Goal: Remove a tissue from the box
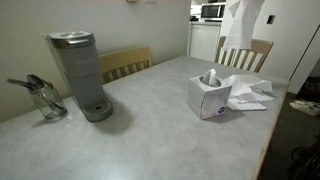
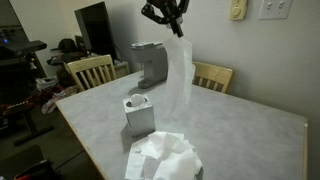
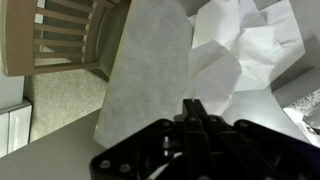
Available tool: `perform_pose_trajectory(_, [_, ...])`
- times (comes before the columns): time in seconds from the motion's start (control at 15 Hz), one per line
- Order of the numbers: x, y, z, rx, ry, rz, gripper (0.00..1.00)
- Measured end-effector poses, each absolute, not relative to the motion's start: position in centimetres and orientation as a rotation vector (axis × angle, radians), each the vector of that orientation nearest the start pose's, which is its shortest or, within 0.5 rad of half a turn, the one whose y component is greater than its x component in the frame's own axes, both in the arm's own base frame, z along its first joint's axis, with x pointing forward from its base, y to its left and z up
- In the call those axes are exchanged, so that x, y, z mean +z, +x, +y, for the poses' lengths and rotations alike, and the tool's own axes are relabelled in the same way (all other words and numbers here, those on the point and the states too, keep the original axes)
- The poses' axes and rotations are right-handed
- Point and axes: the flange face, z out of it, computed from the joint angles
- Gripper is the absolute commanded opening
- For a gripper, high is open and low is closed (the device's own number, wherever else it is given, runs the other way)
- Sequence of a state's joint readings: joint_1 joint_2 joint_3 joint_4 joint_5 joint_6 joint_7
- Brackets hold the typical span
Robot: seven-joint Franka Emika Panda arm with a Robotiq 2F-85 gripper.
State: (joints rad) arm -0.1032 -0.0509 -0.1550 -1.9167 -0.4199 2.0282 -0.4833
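Observation:
The pile of loose tissues is below my gripper, beside the box (image 1: 209, 96), so next I will lower my gripper onto the pile and release the white tissue there.
A white and grey tissue box (image 1: 209, 96) stands on the grey table (image 1: 140, 140), with a tissue sticking out of its top; it also shows in an exterior view (image 2: 138, 114). My gripper (image 2: 171, 16) is high above the table, shut on a white tissue (image 2: 180, 78) that hangs down free of the box. The same tissue hangs at the top of an exterior view (image 1: 236, 24). In the wrist view the shut fingers (image 3: 195, 108) pinch the tissue (image 3: 150, 70).
A pile of loose tissues (image 2: 165, 158) lies on the table beside the box, seen too in the wrist view (image 3: 250, 50). A grey coffee maker (image 1: 80, 72) and a glass jar of utensils (image 1: 46, 100) stand at the far end. Wooden chairs (image 2: 92, 70) surround the table.

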Motion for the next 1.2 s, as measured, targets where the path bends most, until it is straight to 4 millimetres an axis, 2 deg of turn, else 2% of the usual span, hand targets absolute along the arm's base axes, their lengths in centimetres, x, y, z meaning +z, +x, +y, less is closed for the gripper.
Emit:
perform_pose_trajectory(0.27, [51.2, 52.3, -21.8, -0.086, -3.474, -0.690, 0.00])
perform_pose_trajectory(0.4, [49.5, 51.7, -23.1, -0.130, -3.444, -0.679, 0.00])
perform_pose_trajectory(0.6, [46.3, 51.1, -23.4, -0.157, -3.385, -0.641, 0.00])
perform_pose_trajectory(0.93, [39.4, 50.2, -22.8, -0.110, -3.280, -0.573, 0.00])
perform_pose_trajectory(1.2, [34.2, 49.3, -22.5, -0.066, -3.208, -0.596, 0.00])
